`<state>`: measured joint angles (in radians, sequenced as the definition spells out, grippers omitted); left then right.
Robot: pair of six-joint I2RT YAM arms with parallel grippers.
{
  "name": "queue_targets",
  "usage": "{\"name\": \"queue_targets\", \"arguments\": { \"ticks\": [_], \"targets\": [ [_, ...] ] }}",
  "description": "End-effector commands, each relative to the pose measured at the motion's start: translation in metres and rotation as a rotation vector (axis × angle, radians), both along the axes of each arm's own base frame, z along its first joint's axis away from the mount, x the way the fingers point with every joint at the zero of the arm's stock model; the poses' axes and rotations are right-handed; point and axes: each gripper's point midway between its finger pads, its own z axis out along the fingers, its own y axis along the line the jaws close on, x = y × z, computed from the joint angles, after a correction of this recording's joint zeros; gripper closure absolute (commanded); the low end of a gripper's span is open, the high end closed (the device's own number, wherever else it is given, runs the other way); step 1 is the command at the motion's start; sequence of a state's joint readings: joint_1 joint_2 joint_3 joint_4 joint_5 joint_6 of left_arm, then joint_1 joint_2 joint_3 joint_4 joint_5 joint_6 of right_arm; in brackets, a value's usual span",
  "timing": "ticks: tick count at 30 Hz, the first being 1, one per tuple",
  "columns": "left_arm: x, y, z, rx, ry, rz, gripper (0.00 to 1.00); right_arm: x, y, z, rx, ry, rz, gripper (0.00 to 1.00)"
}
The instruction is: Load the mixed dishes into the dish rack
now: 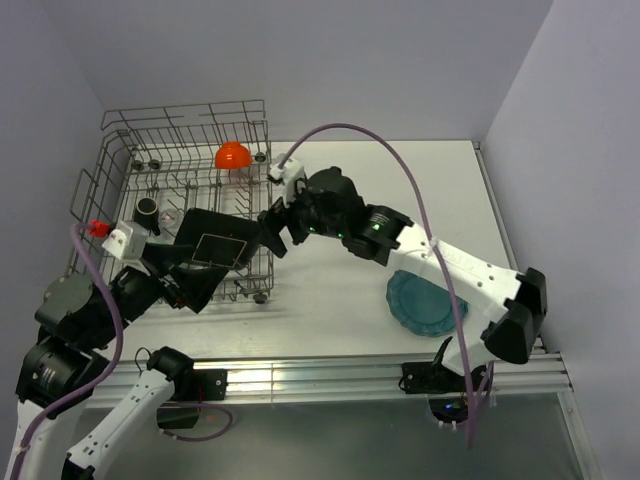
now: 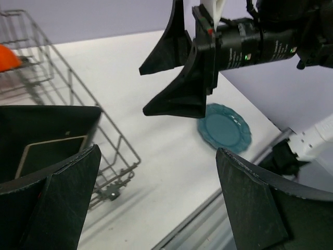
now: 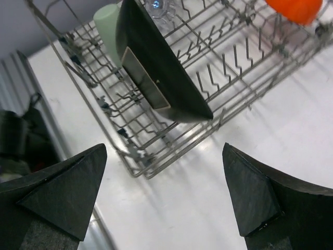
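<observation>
Next, my left gripper will swing across and down onto the teal plate's rack-side rim [image 1: 393,292] [image 2: 202,131], as that unracked plate lies below it to the right in the top view.
The grey wire dish rack [image 1: 120,150] stands at the far left. In it are the orange bowl [image 1: 232,155], the small dark mug [image 1: 148,210] and the black square plate [image 1: 215,246], which leans on edge among the tines. The right wrist view also shows the pale green cup [image 3: 106,23] and the clear glass [image 3: 158,6] in the rack behind the plate [image 3: 161,73]. The teal scalloped plate [image 1: 420,303] lies flat on the table at the right. My right gripper [image 1: 277,235] is open and empty just right of the black plate. My left gripper [image 1: 195,278] is open and empty at the rack's near corner.
The white table [image 1: 340,300] runs from the rack to the teal plate. A metal rail [image 1: 330,375] lines the near edge. Walls close in at the back and both sides. The right arm's purple cable [image 1: 400,170] arcs above the table.
</observation>
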<state>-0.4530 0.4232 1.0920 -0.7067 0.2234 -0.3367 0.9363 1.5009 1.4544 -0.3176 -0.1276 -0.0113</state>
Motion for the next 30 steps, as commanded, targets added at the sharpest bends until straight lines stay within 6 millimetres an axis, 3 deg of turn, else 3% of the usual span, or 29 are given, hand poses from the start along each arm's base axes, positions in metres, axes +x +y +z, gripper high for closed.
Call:
{"name": "queue_targets", "arguments": {
  "ticks": [1,3,5,6,8,9,10,13,15,16,17,18,19,25,28,29,30],
  "targets": [
    [0.003,-0.035,-0.005,-0.013,0.066,-0.176,0.01,-0.006,-0.018,0.023,0.172,0.151,-0.202,0.00],
    [0.010,-0.050,-0.017,-0.002,0.143,-0.239,0.01,-0.012,-0.035,0.020,0.154,0.205,-0.295,0.00],
    [0.017,-0.057,-0.022,-0.010,0.177,-0.252,0.01,-0.018,-0.060,0.003,0.085,0.219,-0.425,0.00],
    [0.019,-0.061,-0.018,-0.024,0.165,-0.270,0.01,-0.021,-0.083,0.010,0.082,0.197,-0.498,0.00],
    [0.025,-0.069,-0.019,-0.047,0.193,-0.293,0.01,-0.028,-0.107,0.006,0.132,0.249,-0.613,0.00],
    [0.026,-0.075,-0.017,-0.058,0.194,-0.320,0.01,-0.036,-0.128,0.023,0.208,0.245,-0.649,0.00],
    [0.027,-0.081,-0.019,-0.064,0.211,-0.341,0.01,-0.039,-0.140,0.018,0.241,0.263,-0.692,0.00],
    [0.041,-0.100,-0.029,-0.071,0.257,-0.337,0.01,-0.055,-0.175,0.049,0.419,0.260,-0.725,0.00],
    [0.032,-0.133,-0.035,-0.037,0.288,-0.395,0.01,-0.064,-0.194,0.059,0.494,0.254,-0.730,0.00],
    [0.026,-0.151,-0.038,-0.006,0.286,-0.395,0.01,-0.066,-0.201,0.060,0.513,0.263,-0.754,0.00],
    [0.031,-0.169,-0.055,0.040,0.331,-0.390,0.01,-0.065,-0.210,0.063,0.524,0.250,-0.790,0.00],
    [0.031,-0.181,-0.051,0.046,0.332,-0.396,0.01,-0.067,-0.217,0.059,0.503,0.250,-0.809,0.00],
    [0.034,-0.200,-0.065,0.068,0.372,-0.400,0.01,-0.067,-0.222,0.064,0.503,0.243,-0.816,0.00],
    [0.049,-0.243,-0.093,0.014,0.444,-0.402,0.01,-0.072,-0.238,0.063,0.462,0.249,-0.866,0.00],
    [0.056,-0.268,-0.114,0.006,0.499,-0.400,0.01,-0.075,-0.250,0.066,0.501,0.242,-0.890,0.00],
    [0.060,-0.278,-0.133,0.027,0.541,-0.385,0.01,-0.076,-0.253,0.068,0.517,0.240,-0.890,0.00],
    [0.065,-0.286,-0.133,0.015,0.535,-0.379,0.01,-0.079,-0.259,0.072,0.545,0.236,-0.888,0.00]
  ]
}}
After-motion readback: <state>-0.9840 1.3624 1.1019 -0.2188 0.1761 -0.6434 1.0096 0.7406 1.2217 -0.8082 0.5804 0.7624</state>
